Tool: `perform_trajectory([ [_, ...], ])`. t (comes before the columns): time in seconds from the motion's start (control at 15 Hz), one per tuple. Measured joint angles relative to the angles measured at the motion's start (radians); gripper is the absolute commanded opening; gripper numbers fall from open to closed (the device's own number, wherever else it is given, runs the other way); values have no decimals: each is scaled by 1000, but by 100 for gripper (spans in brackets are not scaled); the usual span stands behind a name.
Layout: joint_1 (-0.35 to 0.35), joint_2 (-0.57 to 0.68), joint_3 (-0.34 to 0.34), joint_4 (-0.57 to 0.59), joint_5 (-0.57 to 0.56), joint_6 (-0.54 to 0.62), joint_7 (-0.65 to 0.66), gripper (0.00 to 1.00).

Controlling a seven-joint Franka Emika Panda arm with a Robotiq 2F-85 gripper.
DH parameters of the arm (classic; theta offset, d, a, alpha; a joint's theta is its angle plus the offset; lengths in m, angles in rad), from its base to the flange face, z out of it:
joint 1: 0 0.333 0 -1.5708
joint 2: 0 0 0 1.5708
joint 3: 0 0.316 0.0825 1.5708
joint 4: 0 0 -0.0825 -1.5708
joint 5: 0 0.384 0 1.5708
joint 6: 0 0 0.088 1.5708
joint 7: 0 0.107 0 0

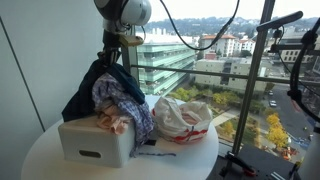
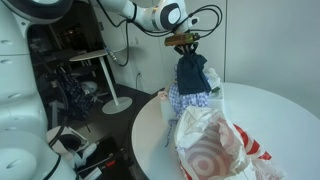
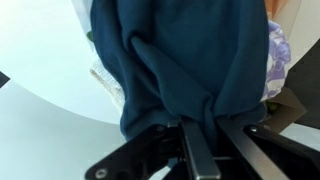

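Note:
The fold goes back toward my base and down with my gripper next, toward the heap in the white box [image 1: 95,140] for its release.
A dark blue cloth [image 1: 100,85] hangs from my gripper [image 1: 113,45], which is shut on a pinched fold at its top. In the wrist view the cloth [image 3: 180,60] fills most of the picture, bunched between the fingers [image 3: 200,150]. It drapes over a heap of patterned purple and white clothes [image 1: 125,100] lying in a white box [image 1: 95,140] on the round white table [image 1: 60,165]. In an exterior view the gripper [image 2: 186,45] holds the blue cloth [image 2: 192,75] above the pile [image 2: 190,100]. What lies under the cloth is partly hidden.
A white plastic bag with red marks [image 1: 182,118] [image 2: 225,145] lies on the table beside the box. A big window with railing is behind [image 1: 230,60]. A small round side table [image 2: 100,60] and cluttered gear [image 2: 70,100] stand off the table's edge. Camera stand [image 1: 270,60].

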Motion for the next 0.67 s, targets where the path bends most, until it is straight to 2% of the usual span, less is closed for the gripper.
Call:
perform_trajectory([
  [0.33,-24,-88,-1,-19,97,81,-12,3],
  [0.67,-14,-126,17,-72,163,12,-133,3],
])
